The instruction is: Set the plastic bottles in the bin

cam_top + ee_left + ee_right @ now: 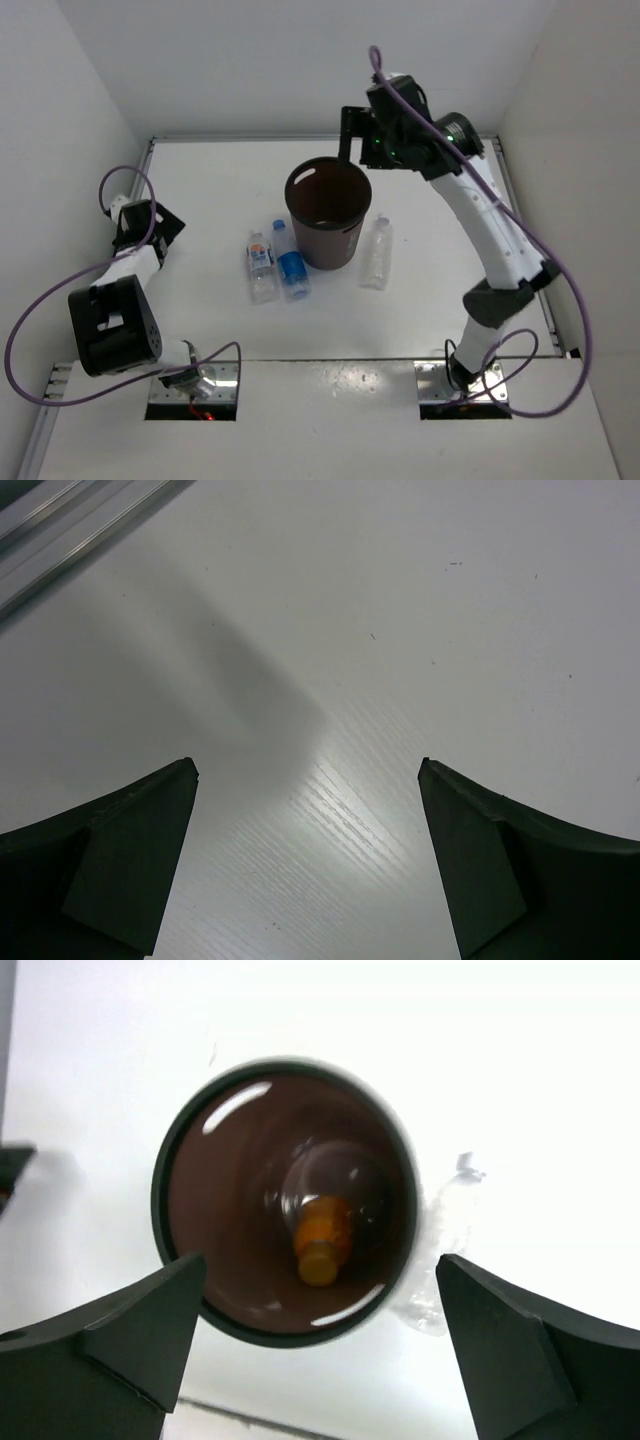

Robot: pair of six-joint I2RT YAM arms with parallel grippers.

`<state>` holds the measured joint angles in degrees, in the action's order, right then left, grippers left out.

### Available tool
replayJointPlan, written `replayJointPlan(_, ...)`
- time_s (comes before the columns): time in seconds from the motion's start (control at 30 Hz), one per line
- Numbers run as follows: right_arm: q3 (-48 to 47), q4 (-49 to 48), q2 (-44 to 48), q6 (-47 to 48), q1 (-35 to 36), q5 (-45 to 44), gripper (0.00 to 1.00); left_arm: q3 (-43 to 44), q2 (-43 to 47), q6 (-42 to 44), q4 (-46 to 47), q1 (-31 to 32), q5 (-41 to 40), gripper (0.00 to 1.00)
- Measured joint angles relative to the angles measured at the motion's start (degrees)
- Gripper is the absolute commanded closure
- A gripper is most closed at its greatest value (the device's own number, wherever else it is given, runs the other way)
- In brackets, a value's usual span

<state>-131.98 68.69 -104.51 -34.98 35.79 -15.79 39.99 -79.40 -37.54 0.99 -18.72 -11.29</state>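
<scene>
My right gripper should leave the bin and lower to the plain clear bottle's middle, as that bottle is still outside the bin.
The dark brown bin stands mid-table. In the right wrist view the short orange bottle lies inside the bin. A clear bottle with white-blue label and one with blue label and cap lie left of the bin. The plain clear bottle lies right of it and shows partly in the right wrist view. My right gripper hovers open and empty above the bin's far rim. My left gripper is open and empty over bare table at the far left.
White walls enclose the table on three sides. A metal rail runs along the table's left edge near my left gripper. The right arm's purple cable loops down the right side.
</scene>
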Motion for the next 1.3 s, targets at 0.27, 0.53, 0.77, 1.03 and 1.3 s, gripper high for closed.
replayJointPlan(0.27,22.14,-8.5,25.33,-6.88,-1.84,-15.23,0.0,-0.02,0.02,1.42,0.44,0.0,2.32,0.0)
replayJointPlan(0.53,43.93,-8.81,27.28,-17.35,-11.61,-13.77,0.0,0.35,0.13,0.52,3.52,1.18,7.82,0.0)
replayJointPlan(0.77,59.74,-10.71,24.87,-18.97,-20.55,-1.4,0.0,3.28,0.13,-0.37,5.22,2.01,9.64,0.0)
replayJointPlan(1.03,71.19,-22.77,22.75,-18.82,-20.94,15.34,0.0,3.19,0.15,5.01,1.97,2.38,8.31,0.0)
replayJointPlan(1.3,72.41,-32.2,14.45,-18.86,-20.48,22.18,0.0,2.97,0.15,5.62,1.68,2.38,8.11,0.0)
